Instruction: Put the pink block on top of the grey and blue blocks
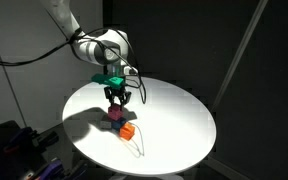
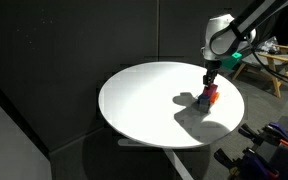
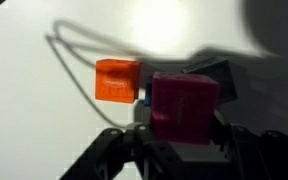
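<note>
The grey and blue blocks sit right below my gripper, so I should next move it straight down, set the pink block onto them and release it.
In the wrist view my gripper (image 3: pixel 183 137) is shut on the pink block (image 3: pixel 184 105), with dark fingers (image 3: pixel 144 142) on both sides of it. Behind and beneath the pink block a dark grey block (image 3: pixel 220 74) shows. A sliver of the blue block (image 3: pixel 144 98) peeks out at the pink block's left edge. Whether the pink block rests on them I cannot tell. In both exterior views the gripper (image 1: pixel 116 98) (image 2: pixel 210 86) hangs straight over the cluster of blocks (image 1: pixel 115 118) (image 2: pixel 205 99) on the round white table (image 1: pixel 174 110).
An orange block (image 3: pixel 117 80) (image 1: pixel 127 130) sits on the table right beside the blue one. The shadow of a cable loop (image 3: pixel 69 50) lies on the table past it. The table edge (image 1: pixel 134 165) is some way off from the blocks. Dark curtains surround the table.
</note>
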### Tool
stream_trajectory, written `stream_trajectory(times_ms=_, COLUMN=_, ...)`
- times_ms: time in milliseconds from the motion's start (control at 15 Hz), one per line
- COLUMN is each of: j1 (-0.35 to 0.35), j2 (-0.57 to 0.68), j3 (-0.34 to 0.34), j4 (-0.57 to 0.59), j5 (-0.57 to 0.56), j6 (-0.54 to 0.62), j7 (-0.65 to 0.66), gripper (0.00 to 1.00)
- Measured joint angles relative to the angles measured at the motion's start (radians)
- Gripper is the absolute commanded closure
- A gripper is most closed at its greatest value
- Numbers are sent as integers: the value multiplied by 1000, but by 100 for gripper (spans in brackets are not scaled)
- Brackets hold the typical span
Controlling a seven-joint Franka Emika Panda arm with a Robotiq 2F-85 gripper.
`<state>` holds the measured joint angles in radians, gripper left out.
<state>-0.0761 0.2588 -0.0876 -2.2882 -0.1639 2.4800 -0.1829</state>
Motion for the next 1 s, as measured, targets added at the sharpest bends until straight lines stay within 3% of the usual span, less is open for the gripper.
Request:
stream_trajectory(times_ms=733, j1=8, j2=50, j3=0, j4=13, j5=-4, j6=10, j7=3, gripper=69)
stream_trajectory(times_ms=800, j1=9, j2=51, j3=0, j4=13, j5=-4, j6=10, j7=4, gripper=22)
stream_trajectory(times_ms=1000, j1=11, j2=53, j3=0, j4=13, j5=-5, j6=10, j7=5, gripper=3)
